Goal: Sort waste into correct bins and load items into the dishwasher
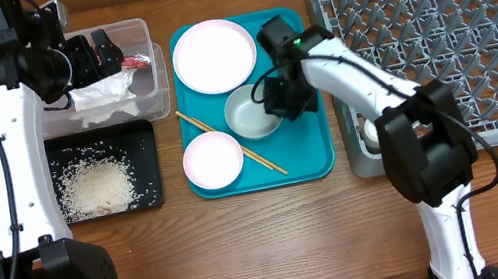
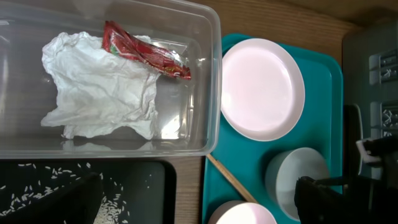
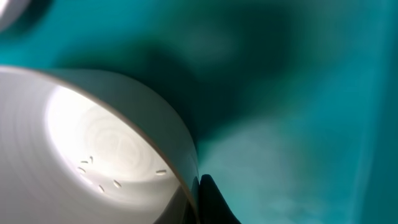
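Observation:
My right gripper rises next, carries the white bowl outward, tilts it in at the grey dish rack's far corner by the tray and releases it. That corner stands empty.
My right gripper is shut on the right rim of a white bowl on the teal serving tray. A few rice grains lie inside that bowl. Also on the teal tray are the white plate, a second bowl and the chopsticks. My left gripper hangs open over the clear tub. In the tub lie the crumpled napkin and the red wrapper. Loose rice sits in the black tray.
The grey dish rack fills the right side. A small white cup shows at its near-left corner, partly behind my right arm. Bare wooden table runs between the bins and the teal tray.

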You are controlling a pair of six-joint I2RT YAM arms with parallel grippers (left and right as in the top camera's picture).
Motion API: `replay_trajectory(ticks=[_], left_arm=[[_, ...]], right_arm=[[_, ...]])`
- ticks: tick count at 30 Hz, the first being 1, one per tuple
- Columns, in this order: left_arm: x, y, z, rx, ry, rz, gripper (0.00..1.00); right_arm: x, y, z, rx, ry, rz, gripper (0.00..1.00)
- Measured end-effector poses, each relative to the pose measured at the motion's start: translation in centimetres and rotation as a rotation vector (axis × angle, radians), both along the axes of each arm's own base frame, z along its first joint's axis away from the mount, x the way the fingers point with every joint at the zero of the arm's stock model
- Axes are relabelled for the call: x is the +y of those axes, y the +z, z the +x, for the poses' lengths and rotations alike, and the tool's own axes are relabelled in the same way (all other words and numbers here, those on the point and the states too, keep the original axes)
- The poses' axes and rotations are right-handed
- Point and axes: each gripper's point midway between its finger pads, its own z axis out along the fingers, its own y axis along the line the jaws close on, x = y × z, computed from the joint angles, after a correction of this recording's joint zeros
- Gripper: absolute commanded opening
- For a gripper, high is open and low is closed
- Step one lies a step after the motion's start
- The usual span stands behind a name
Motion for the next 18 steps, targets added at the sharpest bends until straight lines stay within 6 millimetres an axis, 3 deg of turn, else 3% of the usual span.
replay_trajectory(ticks=[3, 6, 8, 10, 12, 14, 17, 18], left_arm=[[0.0, 0.0, 0.0, 0.0, 0.001, 0.001, 1.0], [0.0, 0.0, 0.0, 0.001, 0.002, 0.002, 1.0], [0.0, 0.0, 0.0, 0.001, 0.002, 0.002, 1.0], [0.1, 0.0, 0.0, 0.0, 0.002, 0.003, 1.0], [0.0, 0.0, 0.0, 0.001, 0.002, 0.003, 1.0], [0.1, 0.0, 0.0, 0.001, 0.002, 0.003, 1.0], [0.0, 0.0, 0.0, 0.001, 0.002, 0.003, 1.0], [0.1, 0.0, 0.0, 0.001, 0.002, 0.003, 1.0]], right_arm=[[-1.6, 2.1, 1.5, -0.025, -0.02, -0.001, 0.04], [-4.2, 7.3, 4.4, -0.151, -0.066, -0.009, 0.04], [-6.7, 12.5, 6.4, -0.296, -0.116, -0.041, 0.04], [-10.0, 19.1, 8.0, -0.49, -0.188, -0.104, 0.04], [-13.1, 25.9, 8.5, -0.695, -0.276, -0.178, 0.04], [-15.7, 31.2, 8.3, -0.858, -0.353, -0.264, 0.04], [-19.6, 37.6, 7.7, -1.06, -0.457, -0.462, 0.04], [-20.4, 38.5, 7.7, -1.089, -0.477, -0.518, 0.04]])
